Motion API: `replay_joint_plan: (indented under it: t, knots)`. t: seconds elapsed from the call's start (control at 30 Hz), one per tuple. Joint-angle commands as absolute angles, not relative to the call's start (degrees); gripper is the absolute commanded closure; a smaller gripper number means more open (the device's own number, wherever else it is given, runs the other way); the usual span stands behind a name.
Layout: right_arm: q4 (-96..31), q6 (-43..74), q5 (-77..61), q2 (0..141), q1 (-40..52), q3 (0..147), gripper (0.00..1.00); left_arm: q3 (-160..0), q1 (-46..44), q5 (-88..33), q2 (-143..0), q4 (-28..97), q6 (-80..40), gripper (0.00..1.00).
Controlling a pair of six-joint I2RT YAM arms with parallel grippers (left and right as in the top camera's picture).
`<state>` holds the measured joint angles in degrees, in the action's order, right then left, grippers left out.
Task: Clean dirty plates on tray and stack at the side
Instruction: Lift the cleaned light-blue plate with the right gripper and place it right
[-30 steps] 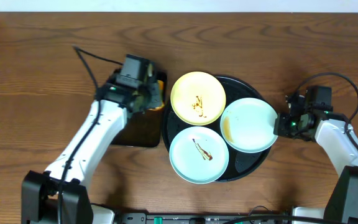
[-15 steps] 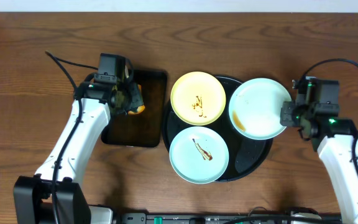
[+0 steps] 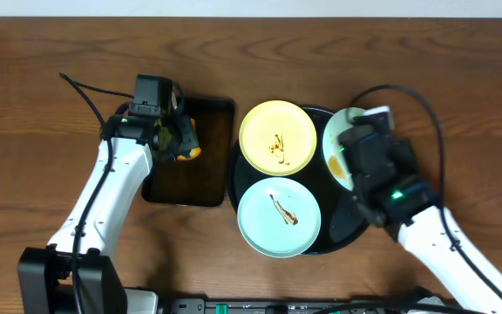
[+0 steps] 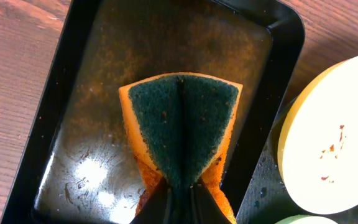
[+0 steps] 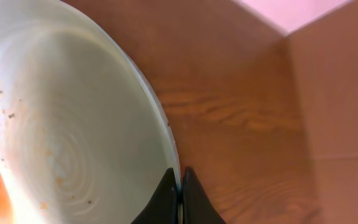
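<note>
To the right in the overhead view, then down, I will bring my right gripper to the bare wooden table and release the rim of the second mint-blue plate, because that table is clear.
The round black tray holds a pale yellow plate and a mint-blue plate, both with brown smears. My right gripper is shut on the rim of a second mint-blue plate, held tilted and raised above the tray's right side. In the overhead view only that plate's left edge shows beside the arm; it has an orange-brown smear. My left gripper is shut on an orange sponge with a green pad, held over the rectangular black tray.
The rectangular tray's bottom is wet and shiny. The yellow plate's edge lies just right of it in the left wrist view. Bare wooden table lies right of the round tray. Arm cables loop over the table.
My right arm has lifted the mint-blue plate, tilted it and swung left toward the camera, now covering most of it. My left gripper with the sponge has moved a little to the left.
</note>
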<state>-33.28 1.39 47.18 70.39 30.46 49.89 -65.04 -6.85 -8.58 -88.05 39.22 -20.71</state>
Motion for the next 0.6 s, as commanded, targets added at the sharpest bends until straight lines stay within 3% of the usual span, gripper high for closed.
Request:
replay_joint_plan:
  t: [0.0, 0.4, 0.57]
  knots:
    - [-33.1, -0.23, 60.36, 69.76, 35.81, 51.07, 0.99, -65.91, -6.66, -7.86, -87.0, 39.48, -19.94, 0.92]
    - [-31.88, 0.23, 65.76, 69.76, 36.77, 51.07, 0.99, -65.91, -6.66, -7.86, -87.0, 39.68, -19.94, 0.93]
    - [-32.27, 7.27, 62.67, 69.76, 33.47, 51.07, 0.99, -65.91, -6.66, -7.86, -87.0, 39.86, -19.94, 0.93]
